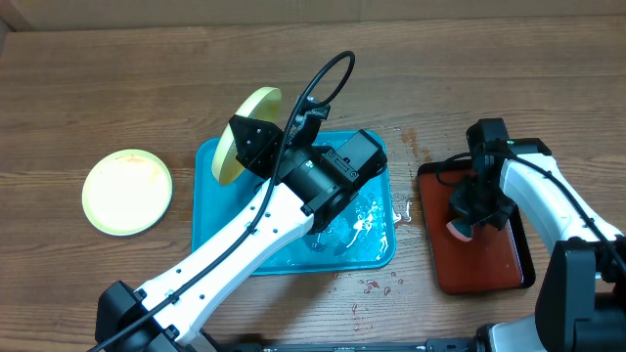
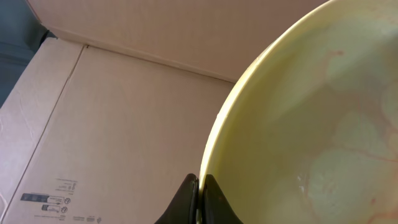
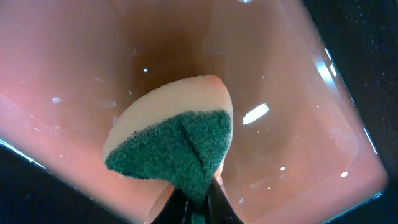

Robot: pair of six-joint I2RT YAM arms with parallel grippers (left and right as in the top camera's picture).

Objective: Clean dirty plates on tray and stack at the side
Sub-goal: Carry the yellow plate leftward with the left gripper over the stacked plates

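Observation:
Next, my left gripper will swing left in the overhead view over the flat plate below, level my upright plate, then lower and release it.
A lime-green-rimmed dirty plate [image 1: 252,115] is held up on edge over the back left of the turquoise tray [image 1: 210,230]. My left gripper [image 1: 240,152] is shut on its rim. In the left wrist view the black fingers [image 2: 186,193] pinch the rim, and the plate's pale centre [image 2: 311,124] shows faint reddish marks. A second lime-green plate [image 1: 127,191] lies flat on the table left of the tray. My right gripper [image 1: 462,220] hangs over the dark red tray, shut on a sponge [image 3: 174,143] with a green scouring face and pale foam [image 3: 198,199].
The dark red-brown tray [image 1: 489,269] with a black rim sits right of the turquoise one, and its floor [image 3: 298,93] looks wet. Water pools on the turquoise tray's right half [image 1: 367,220]. Red drops [image 1: 377,286] dot the table in front. Cardboard boxes [image 2: 112,124] stand behind.

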